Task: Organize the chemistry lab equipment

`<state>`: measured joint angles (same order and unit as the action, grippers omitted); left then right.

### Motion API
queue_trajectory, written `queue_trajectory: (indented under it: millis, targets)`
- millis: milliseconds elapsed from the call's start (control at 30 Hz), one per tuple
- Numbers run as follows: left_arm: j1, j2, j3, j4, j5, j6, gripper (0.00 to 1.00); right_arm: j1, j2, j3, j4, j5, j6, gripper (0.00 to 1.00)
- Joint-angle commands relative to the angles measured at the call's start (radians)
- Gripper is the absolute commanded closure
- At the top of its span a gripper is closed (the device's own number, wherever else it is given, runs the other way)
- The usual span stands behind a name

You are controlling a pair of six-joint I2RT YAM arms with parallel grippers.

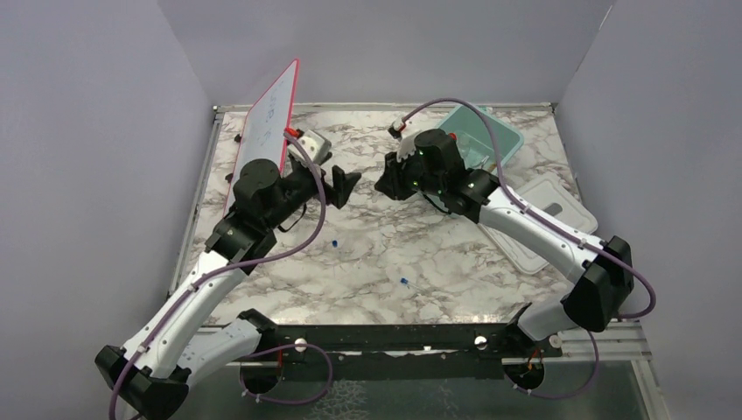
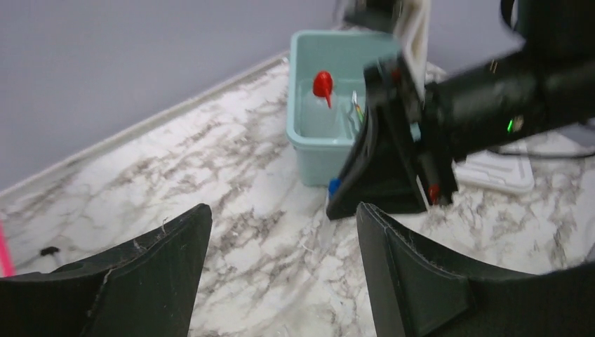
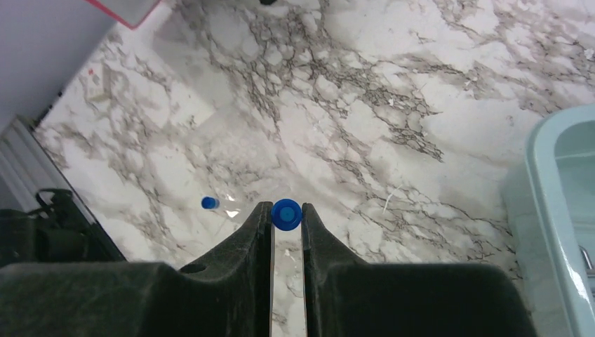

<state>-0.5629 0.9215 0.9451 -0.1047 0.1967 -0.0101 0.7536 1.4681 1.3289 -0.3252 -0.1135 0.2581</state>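
Note:
The clear rack is below my right gripper, to the left in the top view. I should next lower my right gripper back over the rack and let go beside its blue-capped tube.
My right gripper [image 3: 286, 206] is shut on a blue-capped clear tube [image 3: 286, 215] and holds it above the marble table; in the left wrist view the tube [image 2: 328, 210] hangs below that gripper [image 2: 382, 186]. A second blue-capped tube [image 3: 210, 203] stands in a clear rack on the table below; the top view shows two blue-capped tubes, one [image 1: 335, 242] nearer the left arm and one [image 1: 404, 282] nearer the front. My left gripper [image 2: 281, 210] is open and empty, facing the right gripper [image 1: 385, 185] across a small gap [image 1: 346, 185]. A red funnel [image 2: 323, 84] lies in the teal tub [image 2: 309, 151] with other small items.
The teal tub [image 1: 490, 131] stands at the back right, its white lid [image 1: 551, 219] flat on the table in front of it. A pink-edged whiteboard [image 1: 267, 122] leans at the back left, with a small pale object [image 1: 315, 144] beside it.

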Motion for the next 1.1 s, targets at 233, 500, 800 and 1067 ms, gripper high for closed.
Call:
queue_trajectory:
  millis: [233, 500, 800, 1067]
  targets:
    - [0.002, 0.045, 0.311, -0.051, -0.267, -0.068, 0.21, 0.155, 0.119, -0.091, 0.184, -0.129, -0.373, 0.83]
    - [0.001, 0.149, 0.592, -0.141, -0.378, -0.182, 0.21, 0.225, 0.232, -0.065, 0.22, -0.139, -0.466, 0.82]
    - [0.002, 0.177, 0.655, -0.172, -0.489, -0.177, 0.21, 0.225, 0.275, -0.11, 0.315, -0.176, -0.506, 0.82]
    - [0.002, 0.203, 0.678, -0.178, -0.48, -0.16, 0.21, 0.225, 0.306, -0.143, 0.402, -0.233, -0.532, 0.83]
